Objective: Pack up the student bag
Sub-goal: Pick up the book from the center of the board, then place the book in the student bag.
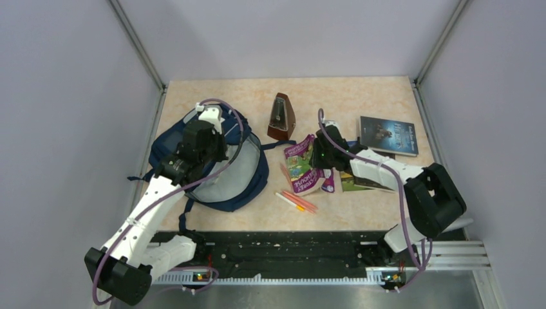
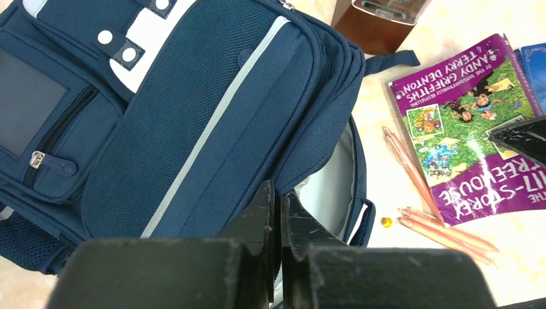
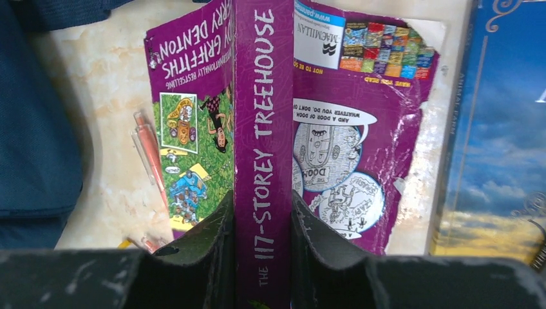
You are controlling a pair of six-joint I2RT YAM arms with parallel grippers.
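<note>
My right gripper carries the purple paperback point(image 1: 302, 168) toward the left in the top view next and releases it inside the bag's main compartment point(image 1: 241, 170), which lies held open.
The student bag point(image 1: 169, 140), navy with grey stripes, lies at the left with its main compartment held open, pale lining point(image 1: 235, 168) showing. My left gripper point(image 1: 216, 154) is shut on the bag's opening edge; in the left wrist view its fingertips point(image 2: 277, 190) pinch the blue fabric of the bag point(image 2: 212, 116). A purple paperback point(image 1: 302, 168) stands spine-up, covers splayed on the table. My right gripper point(image 1: 320, 161) is shut on its spine; in the right wrist view both fingers point(image 3: 263, 199) press against the purple book point(image 3: 264, 96).
A brown metronome point(image 1: 282, 117) stands behind the purple book. A dark blue book point(image 1: 388, 135) lies at the right, and another book point(image 1: 360, 183) lies under my right arm. Orange pens point(image 1: 297, 201) lie between bag and book, with a white and yellow marker point(image 2: 385, 221) near them.
</note>
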